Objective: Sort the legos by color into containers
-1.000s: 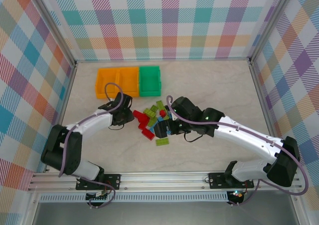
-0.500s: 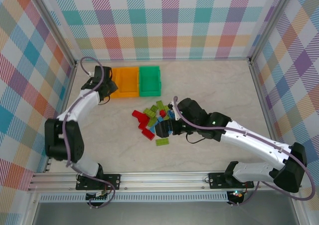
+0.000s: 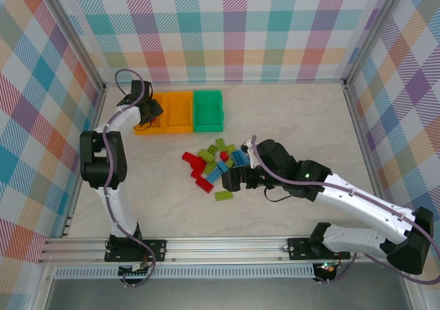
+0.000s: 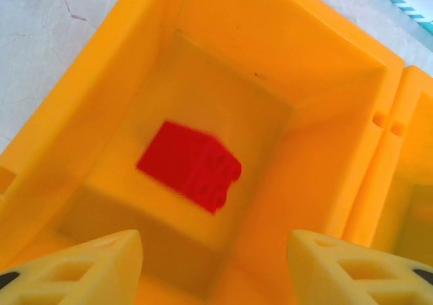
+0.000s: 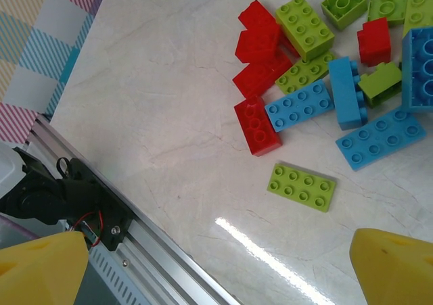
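My right gripper should move outward and down onto the upturned blue lego (image 5: 419, 68) next, because its fingers are above bare table and that lego is below and outward of them.
My left gripper (image 3: 150, 111) hangs over the left orange container (image 3: 140, 127). In the left wrist view its jaws (image 4: 215, 268) stand open above that container's (image 4: 318, 95) inside, where a red lego (image 4: 189, 164) lies blurred on the floor, free of the fingers. A second orange container (image 3: 177, 112) and a green one (image 3: 207, 111) stand to its right. Red, lime and blue legos (image 3: 216, 162) lie piled mid-table. My right gripper (image 3: 230, 181) hovers open at the pile's near side. In the right wrist view its jaws (image 5: 216, 271) are wide apart above bare table, a flat lime lego (image 5: 302, 186) just beyond.
The aluminium rail (image 5: 135, 244) at the table's near edge runs well in front of my right gripper, with bare table between. Checked walls enclose the table on three sides. A red lego (image 5: 257, 124) and a blue one (image 5: 300, 105) lie at the pile's near edge.
My left arm swung from the pile up to the left orange container and opened, letting a red lego drop in. My right gripper drifted slightly right, still open.
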